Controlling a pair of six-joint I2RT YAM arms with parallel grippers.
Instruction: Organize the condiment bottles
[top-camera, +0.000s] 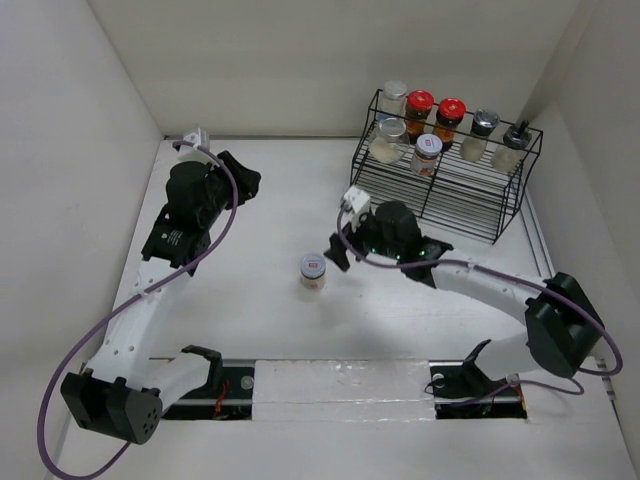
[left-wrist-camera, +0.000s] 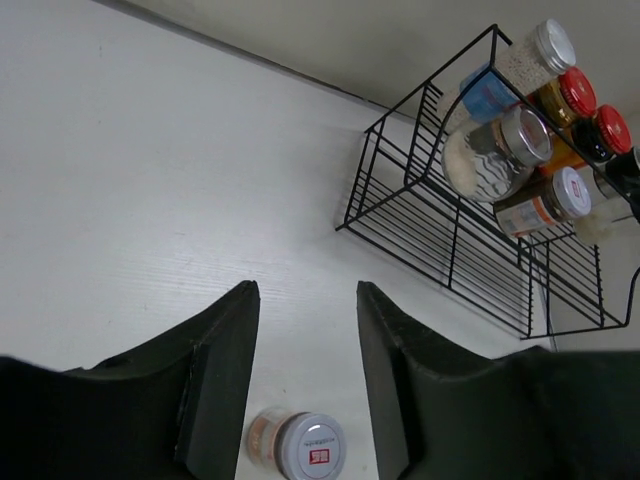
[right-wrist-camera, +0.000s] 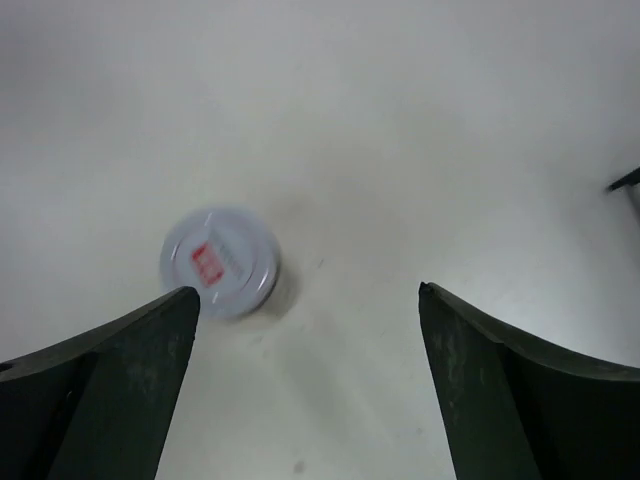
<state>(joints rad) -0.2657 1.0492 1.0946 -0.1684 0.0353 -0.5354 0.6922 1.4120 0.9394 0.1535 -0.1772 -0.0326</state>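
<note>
The lone jar stands below my right gripper and to its left in the top view, so I need to move it across and down around the jar's white lid next.
One lone condiment jar (top-camera: 313, 271) with a white lid and pale beige contents stands upright on the table; it also shows in the left wrist view (left-wrist-camera: 300, 445) and the right wrist view (right-wrist-camera: 220, 262). Several other jars sit in the black wire rack (top-camera: 470, 200), among them two red-capped ones (top-camera: 420, 103) (top-camera: 451, 110) and a blue-labelled one (left-wrist-camera: 487, 95). My right gripper (top-camera: 338, 252) (right-wrist-camera: 305, 290) is open and empty, just right of the lone jar and above it. My left gripper (top-camera: 245, 185) (left-wrist-camera: 305, 290) is open and empty, at the far left, well away from the jar.
The wire rack (left-wrist-camera: 450, 240) stands at the back right against the wall, its lower front shelf bare. White walls close the table on the left, back and right. A strip with tape runs along the near edge (top-camera: 340, 385).
</note>
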